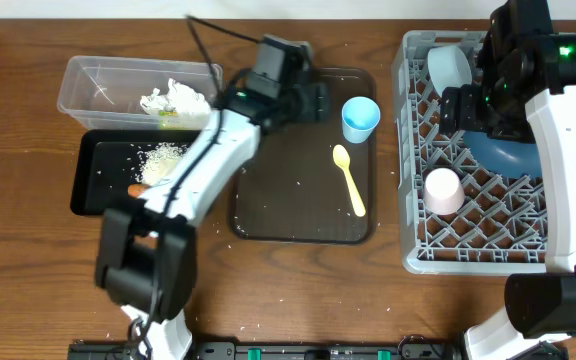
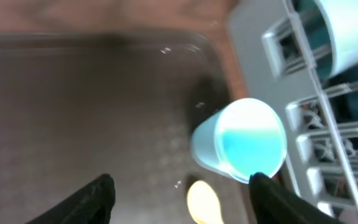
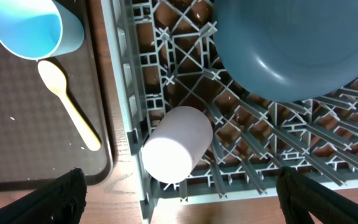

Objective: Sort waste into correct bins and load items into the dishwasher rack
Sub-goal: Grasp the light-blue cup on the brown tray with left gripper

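Observation:
My left gripper moves down to the open light blue cup next, below it and to its right in the overhead view. It straddles the cup's rim farthest from the rack.
My left gripper hangs open over the brown serving tray, its right finger close to the light blue cup, which stands upright. The yellow spoon lies on the tray just below the cup. My right gripper is open and empty above the grey rack. In the rack are the pink cup upside down, the dark blue plate and the white bowl. Napkins sit in the clear tub. Rice and a carrot stick lie in the black tray.
The brown serving tray lies between the bins and the rack, with a few stray rice grains on it. A black cable runs along the top of the left arm. The rack's left wall stands close beside the tray's right edge.

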Tool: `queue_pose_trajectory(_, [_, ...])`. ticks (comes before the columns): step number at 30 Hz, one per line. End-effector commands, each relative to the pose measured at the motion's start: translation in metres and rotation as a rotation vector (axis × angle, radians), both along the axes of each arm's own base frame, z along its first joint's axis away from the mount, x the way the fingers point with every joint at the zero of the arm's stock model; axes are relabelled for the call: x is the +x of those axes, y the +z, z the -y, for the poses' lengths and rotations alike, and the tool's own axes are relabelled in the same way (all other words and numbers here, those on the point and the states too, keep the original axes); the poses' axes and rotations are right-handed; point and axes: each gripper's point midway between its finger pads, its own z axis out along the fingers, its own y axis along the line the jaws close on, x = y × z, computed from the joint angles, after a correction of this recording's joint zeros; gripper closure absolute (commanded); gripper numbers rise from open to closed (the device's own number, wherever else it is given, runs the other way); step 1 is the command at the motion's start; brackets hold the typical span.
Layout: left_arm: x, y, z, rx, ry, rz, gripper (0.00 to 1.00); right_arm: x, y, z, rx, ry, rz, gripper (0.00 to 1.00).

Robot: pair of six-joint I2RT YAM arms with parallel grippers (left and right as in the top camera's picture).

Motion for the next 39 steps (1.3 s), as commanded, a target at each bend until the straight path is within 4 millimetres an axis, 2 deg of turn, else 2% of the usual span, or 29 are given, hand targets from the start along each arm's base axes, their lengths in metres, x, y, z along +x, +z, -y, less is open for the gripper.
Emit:
queue_pose_trajectory(1, [0.002, -0.011, 0.028, -0.01, -0.055, 0.013, 0.27, 0.002, 0.005, 0.006, -0.008, -0.005, 0.014, 0.05])
queue_pose_trajectory(6, [0.014, -0.026, 0.054, -0.005, -0.085, 0.004, 0.27, 0.0, 0.004, 0.006, -0.009, -0.005, 0.007, 0.05])
queue_pose_trajectory(9, [0.019, -0.039, 0.061, 0.012, -0.093, -0.029, 0.27, -0.001, 0.004, 0.006, -0.011, 0.004, 0.002, 0.05])
queue_pose_trajectory(12, [0.021, -0.049, 0.061, 0.031, -0.088, -0.054, 0.29, -0.003, 0.004, 0.006, -0.011, 0.004, -0.003, 0.06])
queue_pose_trajectory(17, [0.017, -0.061, 0.052, 0.083, -0.064, -0.087, 0.51, -0.002, 0.004, 0.006, -0.011, 0.004, -0.002, 0.06])
queue_pose_trajectory(23, [0.008, -0.079, 0.052, 0.109, -0.074, -0.135, 0.7, -0.002, 0.004, 0.006, -0.011, 0.006, 0.0, 0.07])
queue_pose_trajectory(26, [0.007, -0.08, 0.052, 0.112, -0.074, -0.14, 0.79, -0.002, 0.004, 0.006, -0.013, 0.012, -0.001, 0.08])
queue_pose_trajectory(28, [0.007, -0.079, 0.052, 0.11, -0.074, -0.137, 0.81, -0.002, 0.004, 0.006, -0.013, 0.012, -0.001, 0.08])
queue_pose_trajectory(31, [0.006, -0.081, 0.051, 0.115, -0.073, -0.146, 0.93, -0.002, 0.004, 0.006, -0.013, 0.012, 0.0, 0.08])
queue_pose_trajectory(36, [0.005, -0.08, 0.037, 0.124, -0.055, -0.175, 0.94, 0.003, 0.005, 0.0, 0.008, 0.021, 0.021, 0.07])
queue_pose_trajectory(39, [0.003, -0.065, 0.021, 0.085, -0.048, -0.212, 0.94, 0.011, 0.007, -0.014, 0.081, 0.062, 0.054, 0.07])
